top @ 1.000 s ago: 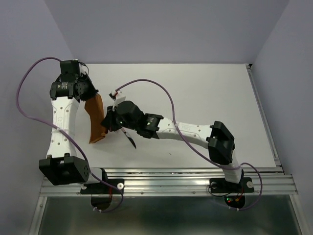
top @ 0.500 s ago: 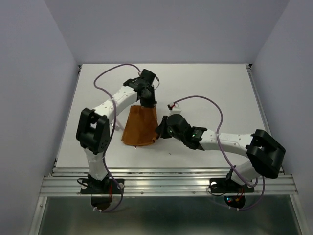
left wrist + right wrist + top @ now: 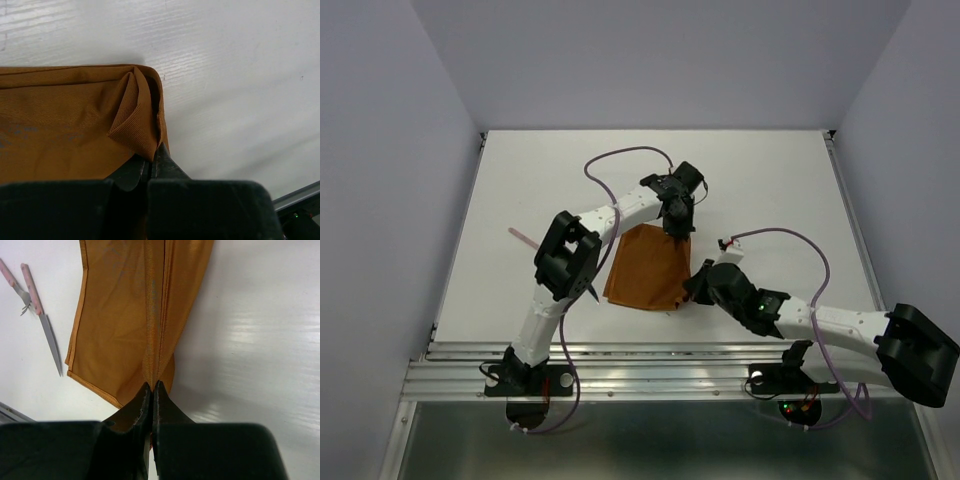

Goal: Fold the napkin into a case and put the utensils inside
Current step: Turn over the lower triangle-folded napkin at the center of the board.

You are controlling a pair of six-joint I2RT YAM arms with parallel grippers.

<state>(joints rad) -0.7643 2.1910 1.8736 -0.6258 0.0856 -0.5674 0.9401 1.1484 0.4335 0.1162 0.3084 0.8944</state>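
Observation:
The left gripper pulls the napkin's pinched corner outward toward the bare tabletop beyond the napkin's far edge [image 3: 146, 47] next and releases, since a puckered fold bunches it.
The rust-orange napkin [image 3: 645, 268] lies spread near the middle of the table, its right edge doubled over. My left gripper [image 3: 678, 222] is shut on the napkin's far right corner, where a puckered fold [image 3: 135, 125] rises just ahead of the jaws [image 3: 154, 150]. My right gripper [image 3: 695, 285] is shut on the near right corner, pinching a ridge of cloth [image 3: 152, 330] at the fingertips [image 3: 152, 385]. The utensils lie left of the napkin: a pink-handled knife [image 3: 42, 320] and a fork [image 3: 12, 282]. From above, only a pink handle [image 3: 523, 238] and a dark tip [image 3: 588, 290] show past the left arm.
The left arm [image 3: 565, 265] reaches across the table [image 3: 770, 180] over the utensils. Purple cables [image 3: 620, 160] loop above both arms. An aluminium rail [image 3: 660, 365] runs along the near edge, and grey walls close in the left, right and back.
Both arms have swung right, carrying the napkin from the table's left side to its middle. The cloth now lies wider and flatter, and the utensils are left behind on the left.

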